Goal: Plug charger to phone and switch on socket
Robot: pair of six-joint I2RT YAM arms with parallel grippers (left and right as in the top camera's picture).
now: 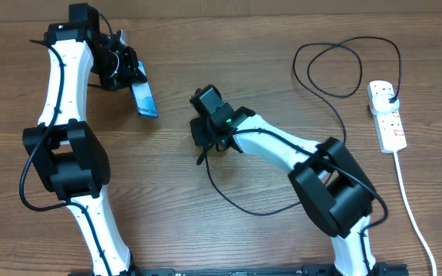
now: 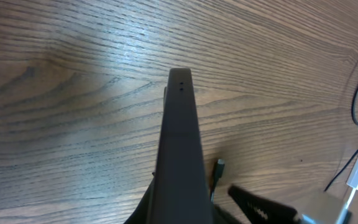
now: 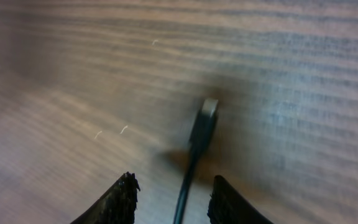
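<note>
The open fingers still straddle only the thin cord short of the connector's black body (image 3: 202,131). Next, my right gripper lowers ahead along the cord onto it.
My left gripper (image 1: 125,73) is shut on the phone (image 1: 146,100) at the back left and holds it tilted, with its blue screen end pointing towards the table's middle. The left wrist view shows the phone (image 2: 180,137) edge-on and dark. My right gripper (image 1: 204,142) stands open at the centre, low over the wood. In the right wrist view the charger cable (image 3: 186,186) runs between the spread fingers (image 3: 122,196) without touching them, and its small connector (image 3: 207,112) lies just ahead. The charger's white plug (image 1: 390,95) sits in the white socket strip (image 1: 390,126) at far right.
The black cable loops near the back right (image 1: 336,69) and curves beneath my right arm to the right gripper. The strip's thick white cord (image 1: 409,207) runs to the front right edge. In the left wrist view, part of the right gripper (image 2: 260,204) shows beside the connector (image 2: 219,168).
</note>
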